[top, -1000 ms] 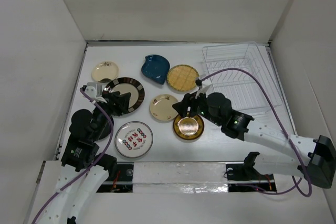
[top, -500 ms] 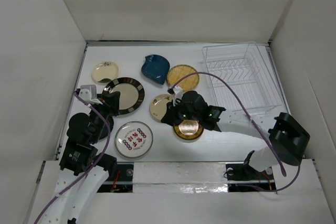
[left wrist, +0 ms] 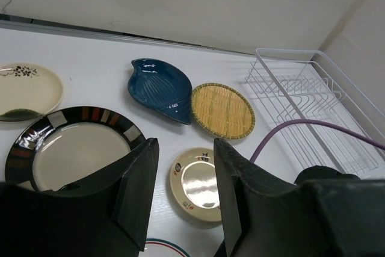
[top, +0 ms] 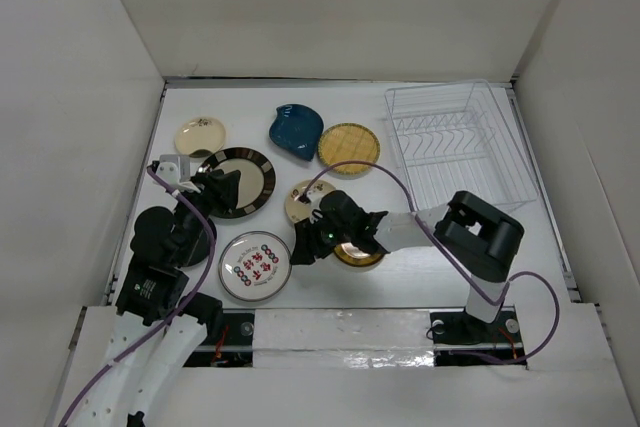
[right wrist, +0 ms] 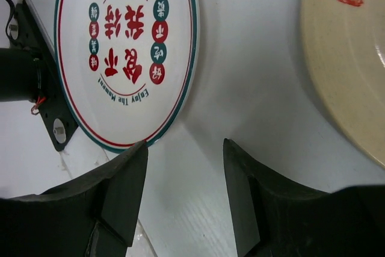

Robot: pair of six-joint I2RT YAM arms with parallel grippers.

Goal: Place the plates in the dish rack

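My right gripper slides to the left in the top view next until its open fingers straddle the white plate's rim, since that rim lies just beyond them.
The white plate with red characters [top: 255, 266] lies at the near left and fills the upper left of the right wrist view [right wrist: 123, 46]. My right gripper [top: 303, 245] is open and low over the table just right of it [right wrist: 184, 145], empty. A cream plate [top: 303, 197] lies just beyond it [right wrist: 349, 58]. The gold dark-rimmed plate [top: 362, 258] is mostly hidden under the right arm. My left gripper [top: 222, 187] is open and empty above a large plate with a dark striped rim [top: 245, 175], and in its own view [left wrist: 184, 145]. The white wire dish rack [top: 455, 152] stands at the back right, holding no plates.
A small cream floral plate [top: 200, 135], a blue leaf-shaped plate [top: 295, 130] and a yellow woven-look plate [top: 348, 149] lie along the back. White walls close in the left, back and right sides. A purple cable [top: 400, 182] arches over the right arm.
My right arm has folded back and swung left, taking its gripper from the gold plate down to beside the white red-character plate. The left gripper shifted slightly. No plate moved.
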